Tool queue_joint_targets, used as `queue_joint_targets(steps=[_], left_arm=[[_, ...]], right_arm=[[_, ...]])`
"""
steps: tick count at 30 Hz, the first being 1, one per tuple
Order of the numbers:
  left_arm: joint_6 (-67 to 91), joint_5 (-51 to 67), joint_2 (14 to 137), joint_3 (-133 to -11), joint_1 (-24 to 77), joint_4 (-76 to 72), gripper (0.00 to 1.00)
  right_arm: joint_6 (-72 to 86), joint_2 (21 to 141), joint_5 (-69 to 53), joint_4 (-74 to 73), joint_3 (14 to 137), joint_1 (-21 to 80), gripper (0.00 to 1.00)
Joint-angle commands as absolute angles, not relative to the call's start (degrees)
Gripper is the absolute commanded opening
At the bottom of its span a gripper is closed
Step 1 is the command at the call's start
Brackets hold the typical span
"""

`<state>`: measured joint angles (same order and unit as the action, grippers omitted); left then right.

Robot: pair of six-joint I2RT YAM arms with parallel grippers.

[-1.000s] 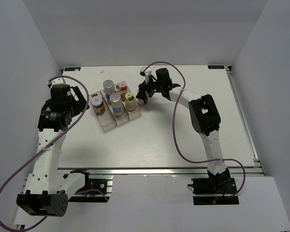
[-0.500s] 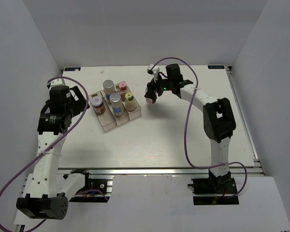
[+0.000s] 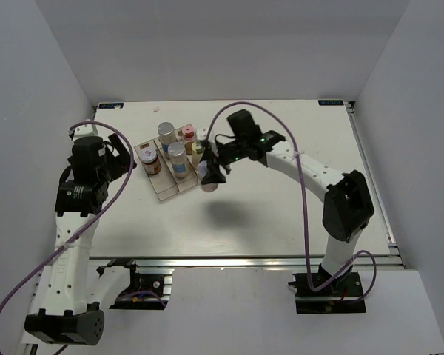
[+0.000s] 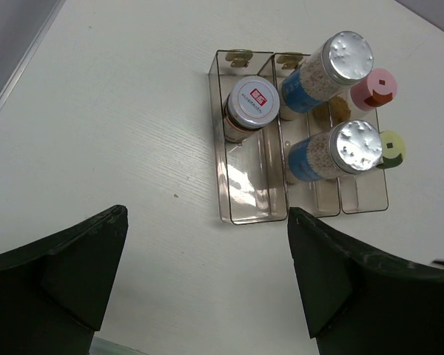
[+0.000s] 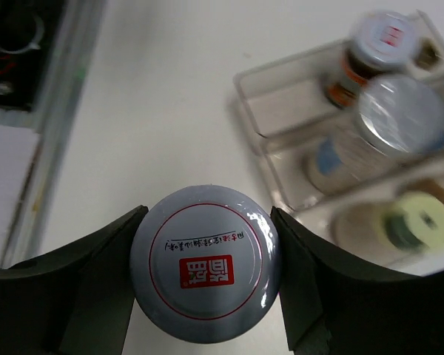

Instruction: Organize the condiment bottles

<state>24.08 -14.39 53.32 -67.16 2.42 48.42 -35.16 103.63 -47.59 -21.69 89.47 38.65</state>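
Note:
The right gripper crosses next to the free room by the white-lidded jar, below and to the left in the top view. Then it lowers and releases the jar with the red-printed lid.
My right gripper (image 3: pixel 210 171) is shut on a jar with a white, red-printed lid (image 3: pixel 209 177), held above the table just off the right front corner of the clear tray (image 3: pixel 165 189). In the right wrist view the jar (image 5: pixel 205 271) fills the gap between my fingers (image 5: pixel 311 288). The tray holds a white-lidded jar (image 4: pixel 252 101), two silver-lidded bottles (image 4: pixel 345 56) (image 4: pixel 357 146), a pink-lidded bottle (image 4: pixel 377 87) and a pale yellow-lidded bottle (image 4: pixel 391 146). My left gripper (image 4: pixel 207 277) is open and empty, above the table left of the tray.
The tray's left compartment has free room in front of the white-lidded jar (image 3: pixel 147 156). The table's aluminium front rail (image 3: pixel 244 260) runs along the near edge. White walls close in the left, back and right sides.
My right gripper has carried the white-lidded jar from behind and right of the tray to the tray's right front corner, raised off the table. My left arm has shifted slightly.

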Motion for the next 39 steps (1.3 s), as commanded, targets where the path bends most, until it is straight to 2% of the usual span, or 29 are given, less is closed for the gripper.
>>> queue_joint_targets(steps=[1,6,11,16,39], left_arm=[[24.8,-15.6,50.5,-68.4,2.4,48.4,0.98],[27.4,-18.4,47.0,-68.8,2.4,50.0,0.98],[30.2,-19.0,43.3,-68.2,2.4,51.4,0.98],[31.1,-18.8,41.1,-67.1,2.4,53.6,0.98],[27.5,-16.8,42.6,-67.3,2.4,54.7,0.98]], right_arm=[[-33.9,104.0,-51.6,-19.8,93.9,45.5,0.00],[-26.5,111.1,-46.2,-14.5,101.8,52.3,0.00],[-16.7,119.7,-39.7,-10.0,111.5,54.2,0.00],[-14.1,128.0,-34.4,-9.2,121.5,54.7,0.00],[-13.1,136.8,-18.5,5.1,122.4,55.1,0.00]])
